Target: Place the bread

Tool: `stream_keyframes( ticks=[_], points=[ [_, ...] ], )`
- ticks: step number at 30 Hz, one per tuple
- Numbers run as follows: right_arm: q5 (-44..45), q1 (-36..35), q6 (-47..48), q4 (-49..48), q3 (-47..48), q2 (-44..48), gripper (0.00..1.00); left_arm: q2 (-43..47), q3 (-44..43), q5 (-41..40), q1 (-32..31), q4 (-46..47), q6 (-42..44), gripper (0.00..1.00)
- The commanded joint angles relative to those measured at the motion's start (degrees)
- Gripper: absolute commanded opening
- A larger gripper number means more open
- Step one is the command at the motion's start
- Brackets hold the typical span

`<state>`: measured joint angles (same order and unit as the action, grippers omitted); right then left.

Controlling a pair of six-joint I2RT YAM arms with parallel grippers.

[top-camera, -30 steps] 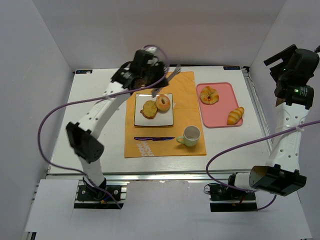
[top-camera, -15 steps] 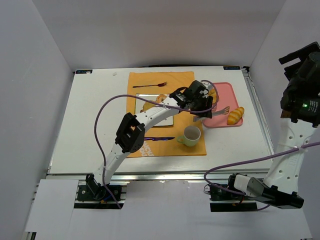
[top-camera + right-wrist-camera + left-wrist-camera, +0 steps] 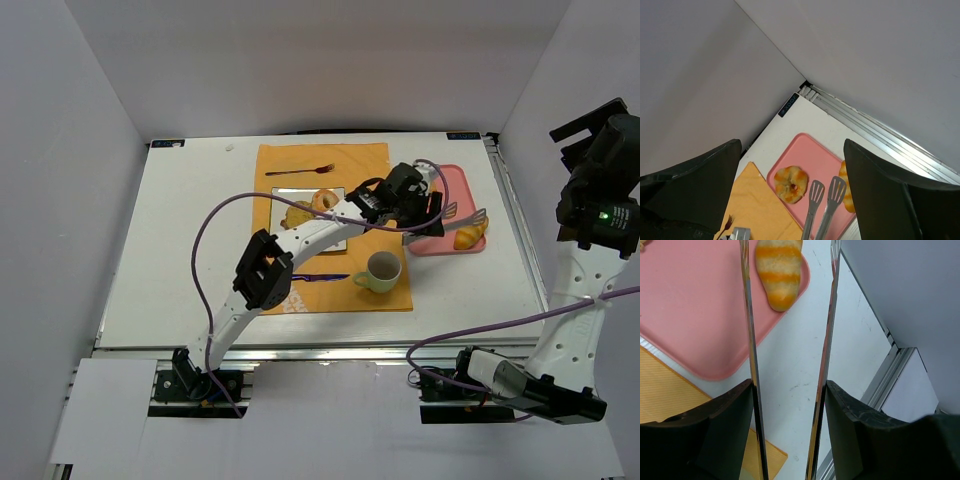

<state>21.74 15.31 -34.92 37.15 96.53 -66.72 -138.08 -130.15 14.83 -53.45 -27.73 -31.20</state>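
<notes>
My left gripper will move down until the tong blades are on both sides of the striped bread roll (image 3: 470,235) (image 3: 780,275), then squeeze the tongs, because the blades are apart and empty above it.
My left gripper (image 3: 425,207) is open, with metal tong blades on its fingers (image 3: 462,213), and holds them over the pink tray (image 3: 440,245). The tong blades (image 3: 751,340) stand apart, with nothing between them. A striped bread roll (image 3: 470,235) lies at the tray's right edge, just beyond the tong tips; it also shows in the left wrist view (image 3: 779,272). A round bread (image 3: 790,183) lies on the tray's left part. Two more breads (image 3: 300,213) lie on the white plate (image 3: 335,240). My right gripper (image 3: 598,135) is open and empty, raised high at the far right.
An orange mat (image 3: 330,155) carries the plate, a fork (image 3: 300,170) at the back, a blue knife (image 3: 320,276) and a pale green cup (image 3: 383,268) at the front. The table's metal rail (image 3: 885,385) runs right of the tray.
My left arm has swung from behind the plate rightward across the mat, carrying the tongs over the pink tray. The right arm has shifted a little.
</notes>
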Motion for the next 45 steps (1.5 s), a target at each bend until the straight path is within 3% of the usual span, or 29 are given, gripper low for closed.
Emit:
stream_keyframes(
  ticks=[1,18,22,23,28,34,39,45],
  points=[
    [0.6,0.2,0.8,-1.8,-0.6,1.5,0.89,1.2,-1.3,0.6,-0.9,1.9,0.0,0.67],
    [-0.9,0.2,1.5,-2.6,-1.8,1.9,0.89,-2.6,-1.3,-3.1,-3.2,-2.0,1.7,0.65],
    [-1.2,0.2,1.5,-2.8,-2.0,2.0,0.89,-3.0,-1.6,-3.8,-3.2,-2.5,1.8,0.56],
    [-1.3,0.3,1.6,-2.9,-2.0,2.0,0.89,-3.0,-1.9,-3.9,-3.2,-2.4,1.9,0.47],
    [-1.7,0.4,1.7,-3.0,-0.6,1.2,0.89,-1.6,-4.9,-5.0,-3.2,-2.9,1.8,0.22],
    [-3.2,0.8,-1.1,-2.8,9.8,-2.9,0.89,6.4,-7.1,-8.6,-1.7,-4.5,0.6,0.16],
    [-6.4,0.8,-2.2,-0.3,19.0,-8.7,0.89,15.9,-3.9,-17.1,3.1,-10.2,0.1,0.13],
    [-15.2,0.8,-3.0,-2.0,16.9,-8.9,0.89,32.6,13.7,-25.4,12.0,-20.9,2.7,0.08]
  ],
)
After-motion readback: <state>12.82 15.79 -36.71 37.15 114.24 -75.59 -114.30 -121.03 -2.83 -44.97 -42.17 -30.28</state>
